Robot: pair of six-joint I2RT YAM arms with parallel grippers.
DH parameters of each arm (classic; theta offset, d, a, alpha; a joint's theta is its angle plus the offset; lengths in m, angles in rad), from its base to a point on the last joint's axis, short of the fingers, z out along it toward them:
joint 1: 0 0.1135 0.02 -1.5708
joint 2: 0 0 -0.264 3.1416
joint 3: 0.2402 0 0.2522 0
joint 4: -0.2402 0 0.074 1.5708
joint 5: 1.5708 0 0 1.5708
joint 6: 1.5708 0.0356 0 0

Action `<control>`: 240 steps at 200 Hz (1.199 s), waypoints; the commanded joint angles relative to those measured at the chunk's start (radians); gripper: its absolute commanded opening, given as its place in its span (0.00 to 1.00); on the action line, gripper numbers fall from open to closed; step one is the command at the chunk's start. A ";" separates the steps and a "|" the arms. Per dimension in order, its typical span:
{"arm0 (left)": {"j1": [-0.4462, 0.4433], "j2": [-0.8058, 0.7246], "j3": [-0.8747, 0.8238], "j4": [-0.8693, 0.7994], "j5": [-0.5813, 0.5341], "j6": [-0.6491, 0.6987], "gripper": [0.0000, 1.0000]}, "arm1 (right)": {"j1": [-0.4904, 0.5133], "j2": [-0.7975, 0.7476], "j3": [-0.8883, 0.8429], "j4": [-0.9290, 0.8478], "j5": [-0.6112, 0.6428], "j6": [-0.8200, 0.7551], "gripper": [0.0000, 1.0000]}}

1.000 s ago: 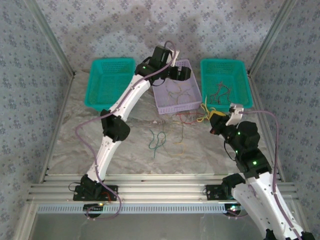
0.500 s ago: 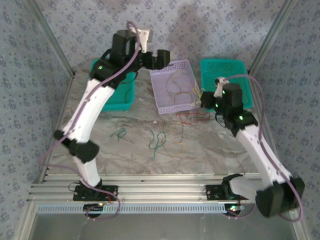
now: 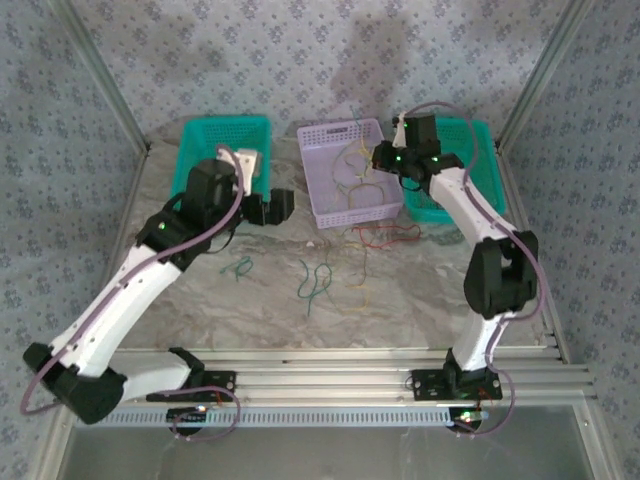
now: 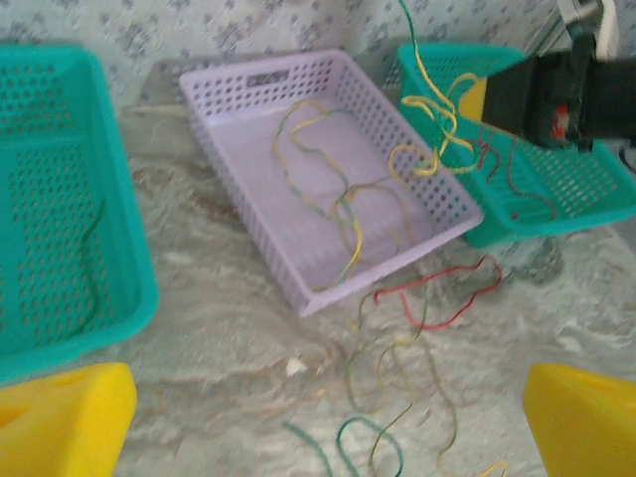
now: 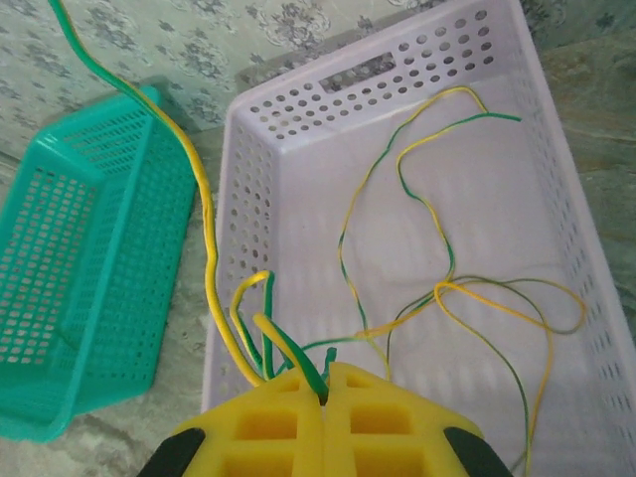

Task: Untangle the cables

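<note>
I should next move my right gripper from the lavender basket's rim over the basket's bottom and release the yellow-green cable there, as more yellow-green cables are already in that basket.
My right gripper is shut on a yellow-green cable, which loops out of its yellow fingers above the lavender basket. More yellow-green cables lie inside that basket. My right gripper hovers at the basket's right rim. On the table lie a red cable, olive-yellow strands and green cables. My left gripper hangs open with nothing between its fingers, over the table in front of the left teal basket.
A teal basket stands at the back left and another at the back right, holding a red strand. A further green cable lies near the left arm. Metal frame posts flank the table.
My left arm lifted away from the lavender basket and swung left, jaws wide. My right arm carried the yellow-green cable from in front of the right teal basket over the lavender basket.
</note>
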 commanded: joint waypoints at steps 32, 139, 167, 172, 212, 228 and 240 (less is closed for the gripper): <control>-0.003 -0.182 -0.158 0.052 -0.067 0.004 0.99 | 0.029 0.192 0.172 -0.116 -0.012 -0.036 0.00; -0.004 -0.189 -0.192 0.057 -0.089 0.031 1.00 | 0.064 0.150 0.287 -0.273 0.037 -0.117 0.51; -0.003 -0.187 -0.193 0.053 -0.099 0.039 1.00 | 0.103 -0.084 0.048 -0.165 0.039 -0.114 0.58; -0.002 -0.188 -0.193 0.053 -0.102 0.042 1.00 | 0.113 -0.124 0.007 -0.162 0.043 -0.116 0.59; 0.001 -0.187 -0.193 0.050 -0.104 0.047 1.00 | 0.222 -0.428 -0.398 -0.139 0.140 -0.104 0.63; 0.003 -0.190 -0.193 0.049 -0.105 0.047 1.00 | 0.284 -0.500 -0.545 -0.149 0.187 -0.094 0.63; 0.005 -0.192 -0.193 0.050 -0.105 0.046 1.00 | 0.313 -0.537 -0.624 -0.157 0.209 -0.070 0.64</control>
